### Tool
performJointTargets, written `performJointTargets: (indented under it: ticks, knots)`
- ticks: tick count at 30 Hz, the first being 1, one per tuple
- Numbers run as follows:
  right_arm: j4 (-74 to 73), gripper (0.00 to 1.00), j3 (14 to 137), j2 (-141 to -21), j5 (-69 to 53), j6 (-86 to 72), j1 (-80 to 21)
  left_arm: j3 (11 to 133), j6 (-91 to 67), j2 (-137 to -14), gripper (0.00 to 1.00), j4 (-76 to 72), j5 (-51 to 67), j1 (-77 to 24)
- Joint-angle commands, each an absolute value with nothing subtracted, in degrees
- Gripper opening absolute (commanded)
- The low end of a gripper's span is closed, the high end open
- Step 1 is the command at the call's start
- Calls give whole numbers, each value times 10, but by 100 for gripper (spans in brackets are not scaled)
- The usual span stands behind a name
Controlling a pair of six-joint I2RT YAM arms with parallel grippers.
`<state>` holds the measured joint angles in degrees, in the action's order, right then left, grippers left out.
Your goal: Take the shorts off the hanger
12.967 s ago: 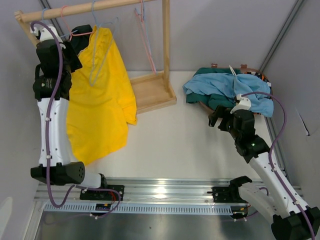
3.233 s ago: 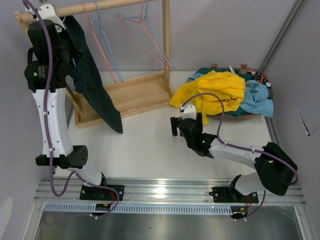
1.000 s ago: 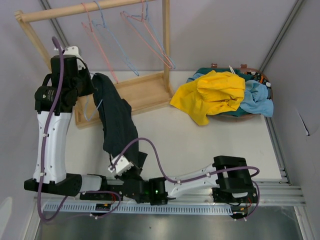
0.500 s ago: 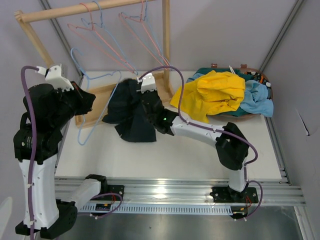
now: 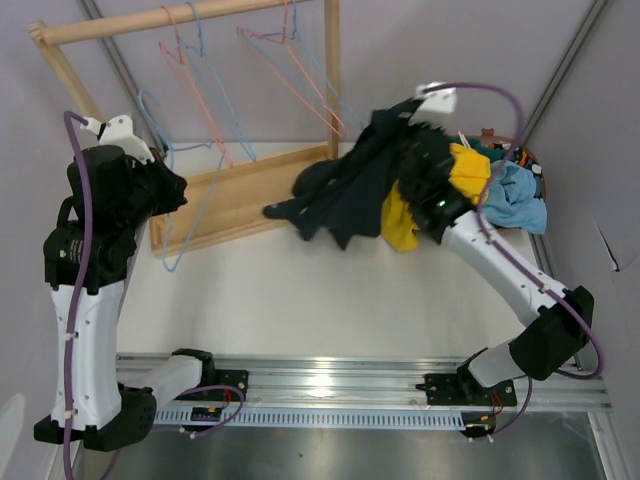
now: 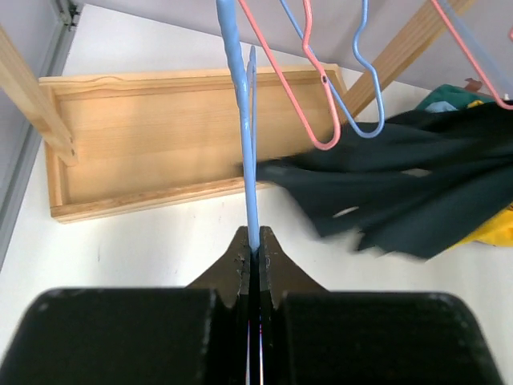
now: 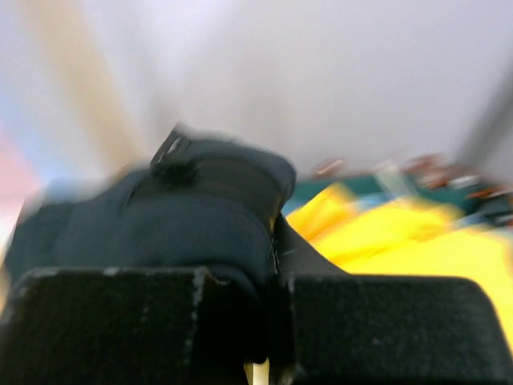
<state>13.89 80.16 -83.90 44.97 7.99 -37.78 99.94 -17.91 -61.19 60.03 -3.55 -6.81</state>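
Observation:
Next, my right gripper swings to the right in the top view, over the yellow and light blue shorts (image 5: 488,185) (image 7: 402,231), since the black shorts are already free of the hanger.
The black shorts (image 5: 345,190) hang in the air between the rack and the clothes pile, free of any hanger, with my right gripper (image 5: 402,130) shut on their upper edge. In the blurred right wrist view the dark fabric (image 7: 184,216) bulges over the right gripper (image 7: 272,237). My left gripper (image 5: 180,190) is shut on a bare blue hanger (image 5: 160,235) off the rail at the left. The left wrist view shows the left gripper (image 6: 252,250) pinching the thin blue hanger (image 6: 244,144), with the black shorts (image 6: 401,192) to the right.
The wooden rack has a rail (image 5: 180,15), a post (image 5: 332,70) and a base tray (image 5: 240,195). Pink and blue empty hangers (image 5: 290,70) dangle from the rail. Yellow shorts (image 5: 465,170) and light blue shorts (image 5: 515,195) lie piled at the back right.
My right gripper has swung the black shorts to the right, from the rack to beside the pile. The left gripper still holds the blue hanger and has shifted slightly.

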Motion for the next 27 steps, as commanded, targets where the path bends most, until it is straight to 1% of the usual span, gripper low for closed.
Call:
performJointTargets:
  ticks: [1, 2, 4, 6, 8, 13, 14, 16, 17, 20, 22, 23, 24, 25, 27]
  knots:
    - [116, 0, 905, -815, 408, 72, -267, 998, -164, -606, 0, 563, -70, -71]
    - [95, 0, 923, -819, 400, 61, -221, 999, -163, -607, 0, 562, -80, -72]
    - [85, 0, 956, -829, 389, 54, -185, 999, -163, -610, 0, 559, -90, -71]
    - [79, 0, 961, -831, 385, 40, -145, 1008, -162, -619, 0, 557, -104, -71]
    - [70, 0, 945, -828, 381, 23, -128, 1008, -162, -629, 0, 554, -115, -71]
    - [99, 0, 830, -788, 409, 3, -116, 1019, -152, -646, 0, 529, -158, -71]
    - [106, 0, 785, -781, 419, -12, -115, 1031, -148, -653, 0, 530, -171, -71]
    - [106, 0, 741, -771, 439, -33, -106, 1048, -139, -685, 0, 539, -209, -70]
    - [106, 0, 699, -763, 449, -41, -103, 1075, -136, -695, 0, 542, -218, -70]
    - [57, 0, 655, -764, 480, -108, -72, 1135, -134, -741, 0, 557, -221, -63]
    - [25, 0, 644, -769, 471, -160, -49, 1165, -133, -764, 0, 563, -221, -62]
    - [-9, 41, 642, -771, 459, -176, -25, 1181, -132, -769, 0, 563, -221, -62]
    - [-24, 91, 635, -771, 415, -185, -14, 1186, -131, -774, 0, 565, -223, -62]
    - [-35, 99, 628, -769, 398, -201, -6, 1200, -130, -782, 0, 564, -228, -62]
    - [-38, 99, 598, -753, 376, -217, -6, 1232, -127, -794, 0, 570, -236, -62]
